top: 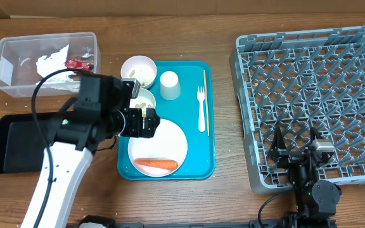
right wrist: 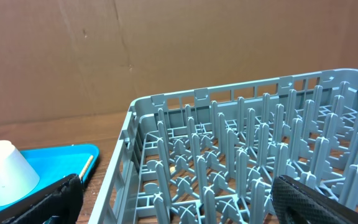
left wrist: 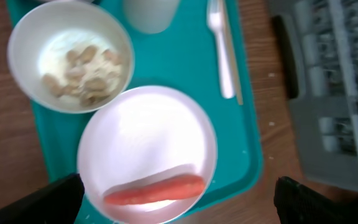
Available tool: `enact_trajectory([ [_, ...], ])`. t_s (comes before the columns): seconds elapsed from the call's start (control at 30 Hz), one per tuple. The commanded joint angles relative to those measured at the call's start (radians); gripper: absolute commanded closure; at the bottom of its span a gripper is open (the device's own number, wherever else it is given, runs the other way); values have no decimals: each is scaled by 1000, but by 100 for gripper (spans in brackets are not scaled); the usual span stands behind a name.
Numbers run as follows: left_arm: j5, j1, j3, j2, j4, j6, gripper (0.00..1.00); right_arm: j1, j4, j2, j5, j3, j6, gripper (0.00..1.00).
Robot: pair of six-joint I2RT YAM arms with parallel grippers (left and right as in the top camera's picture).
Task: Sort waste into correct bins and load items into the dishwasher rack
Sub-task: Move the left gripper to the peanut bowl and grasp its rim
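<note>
Next I should move my left gripper down, open, and reach outward onto the plate-side rim of the white bowl (left wrist: 125, 87), as that bowl sits below and outward.
An orange carrot (top: 156, 164) (left wrist: 155, 190) lies on the white plate (top: 166, 140) (left wrist: 148, 137) at the front of the teal tray (top: 195, 158). My left gripper (top: 149, 123) (left wrist: 179, 205) hovers open over the back edge of the plate, next to the nearer bowl and with nothing held. A bowl of nut-like bits (left wrist: 70, 62) sits just behind the plate, and another bowl (top: 138, 69) behind that. The cup (top: 170, 85), fork (top: 201, 104) and wooden stick (top: 204, 95) are on the tray too. My right gripper (top: 295, 147) (right wrist: 179, 205) is open over the near edge of the grey rack (top: 315, 101) (right wrist: 229, 155).
The clear tub (top: 18, 63) at the back left holds crumpled white paper (top: 52, 61) and a red wrapper (top: 78, 63). The black tray (top: 18, 142) lies in front of it, under my left arm. Bare wood separates the teal tray from the rack.
</note>
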Motion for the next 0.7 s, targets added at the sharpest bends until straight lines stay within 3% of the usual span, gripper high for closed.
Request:
enact_trajectory([
  [0.0,-252,-76,24,42,-2,-44,0,-7,6,-10,-2,-11,-1,0],
  [0.13,-382,-119,24,96,58,-43,0,-7,6,-10,-2,-11,-1,0],
  [0.47,-227,-119,24,260,192,-43,0,-7,6,-10,-2,-11,-1,0],
  [0.67,-229,-119,24,371,243,-42,0,-7,6,-10,-2,-11,-1,0],
])
